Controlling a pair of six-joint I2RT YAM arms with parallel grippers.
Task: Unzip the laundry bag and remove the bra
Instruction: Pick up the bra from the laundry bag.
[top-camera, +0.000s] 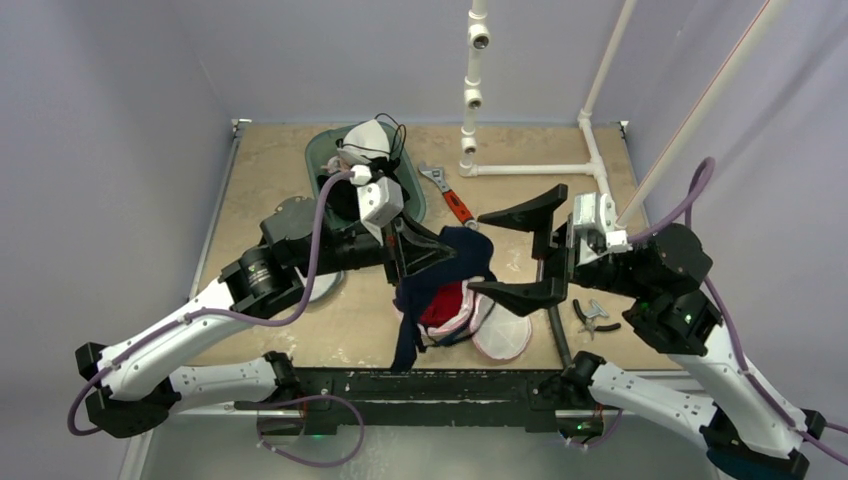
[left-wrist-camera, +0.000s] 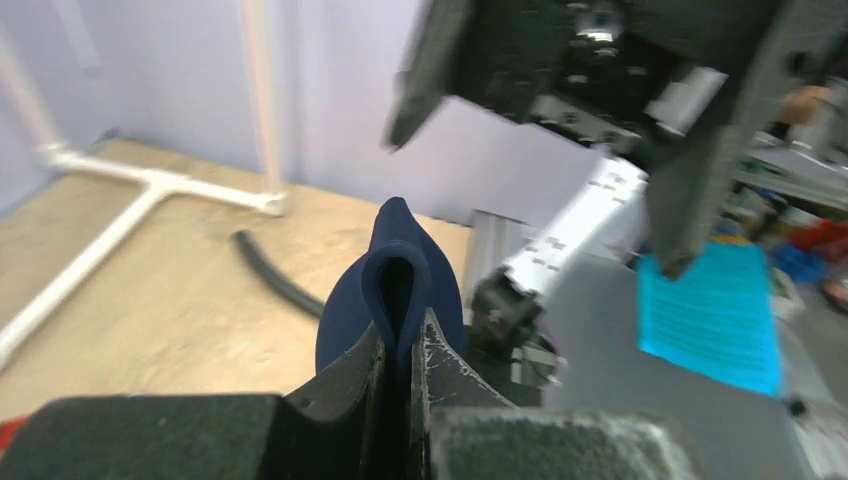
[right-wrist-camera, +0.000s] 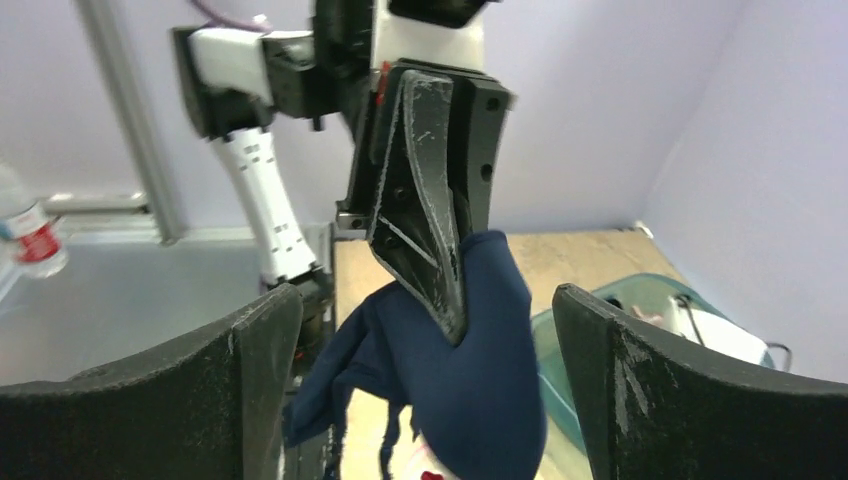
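Note:
The navy bra hangs free above the mesh bag, so the robot's left gripper will carry it outward, lower it over the teal tray and let it go.
The navy bra hangs above the middle of the table, one strap trailing down toward the front edge. My left gripper is shut on a folded edge of it; in the left wrist view the fabric loops out from between the closed jaws. My right gripper stands wide open just right of the bra, its fingers on either side of the hanging cup without touching it. The pink-and-white mesh laundry bag lies on the table below, with something red in it.
A teal tray holding a white object sits at the back left. A red-handled wrench lies behind the bra and pliers lie to the right. A white pipe frame stands at the back right.

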